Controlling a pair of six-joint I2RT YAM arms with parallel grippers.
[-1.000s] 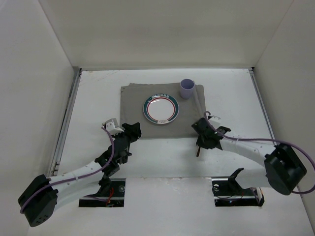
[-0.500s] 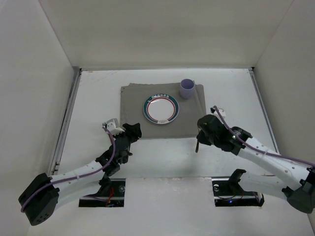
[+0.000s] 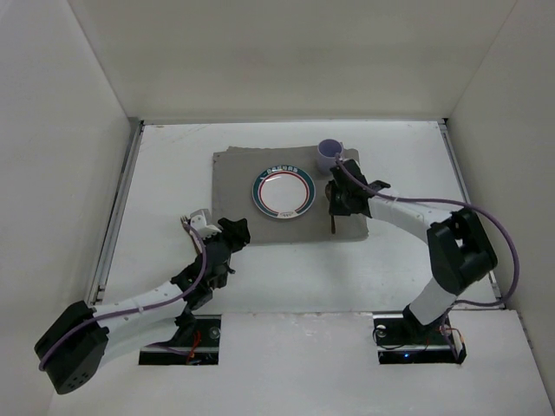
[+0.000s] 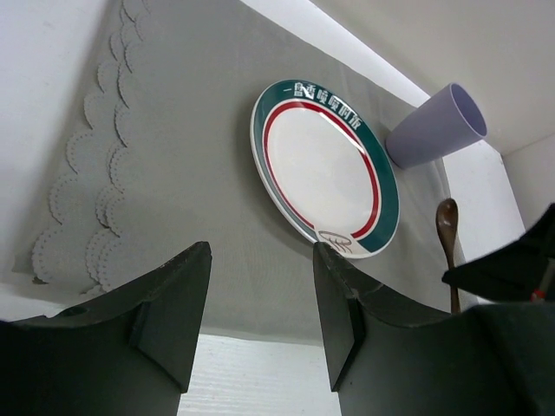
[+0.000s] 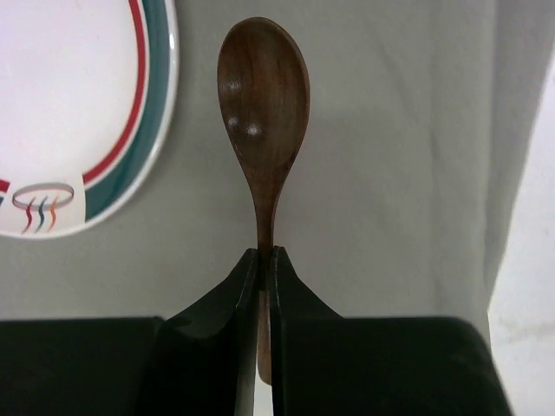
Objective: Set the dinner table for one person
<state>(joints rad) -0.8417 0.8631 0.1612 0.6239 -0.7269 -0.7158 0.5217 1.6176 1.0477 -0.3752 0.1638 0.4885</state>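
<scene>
The right gripper brings the spoon [image 5: 263, 95] down onto the bare part of the mat beside the plate, right below, next and releases the spoon's handle.
The white dinner table [image 3: 173, 165] carries a grey placemat [image 3: 234, 182] with a white plate [image 3: 284, 191] rimmed in green and red, and a purple cup [image 3: 329, 156] at its far right corner. My right gripper [image 3: 339, 202] is shut on the handle of a brown wooden spoon [image 5: 263, 95], its bowl over the mat just right of the plate [image 5: 69, 113]. In the right wrist view the gripper [image 5: 264, 256] pinches the thin handle. My left gripper [image 3: 236, 230] is open and empty at the mat's near left edge. In the left wrist view it [image 4: 262, 256] faces the plate [image 4: 325, 165], the cup [image 4: 434, 126] and the spoon [image 4: 447, 243].
Metal rails [image 3: 117, 217] run along both side edges of the table. White walls enclose the back and sides. The placemat's left edge is scalloped [image 4: 95, 173]. Bare table [image 5: 529, 260] shows right of the mat.
My right arm swung from the bare table near the mat's front right corner up onto the mat, carrying the spoon beside the plate. The left arm stayed still.
</scene>
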